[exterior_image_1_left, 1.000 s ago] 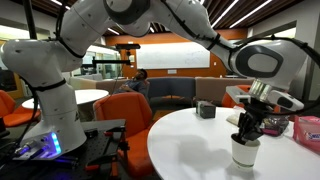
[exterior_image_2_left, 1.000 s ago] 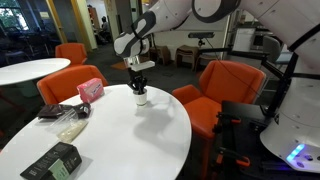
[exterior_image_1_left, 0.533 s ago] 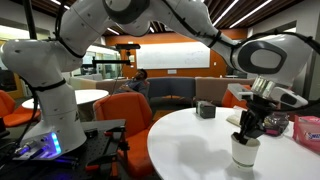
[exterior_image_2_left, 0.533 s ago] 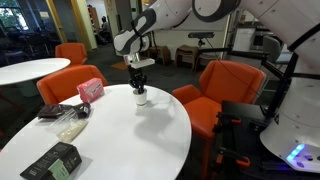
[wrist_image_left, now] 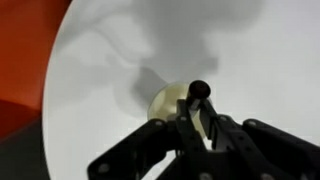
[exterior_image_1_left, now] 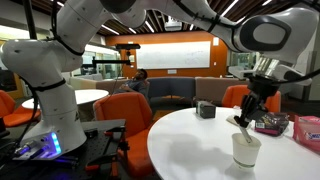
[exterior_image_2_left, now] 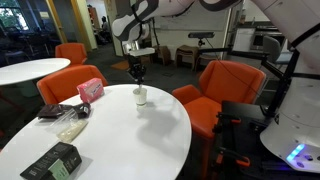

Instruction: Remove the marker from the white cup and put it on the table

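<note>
The middle of the table is empty, so I will next move my gripper away from the white cup, lower the marker onto that open tabletop and let go of it.
The white cup stands on the large round white table, also seen in an exterior view on the table. My gripper hangs above the cup, shut on the thin pale marker, which still reaches down into the cup. In an exterior view the gripper is well above the cup. The wrist view shows the marker between the fingers, with the cup below.
A dark grey box and a pink box sit on the table's far side. The pink box, flat packets and a dark box lie along one edge. Orange chairs surround the table.
The gripper has risen from the cup's mouth, taking the marker up, its lower end still in the cup. The cup has stayed in place.
</note>
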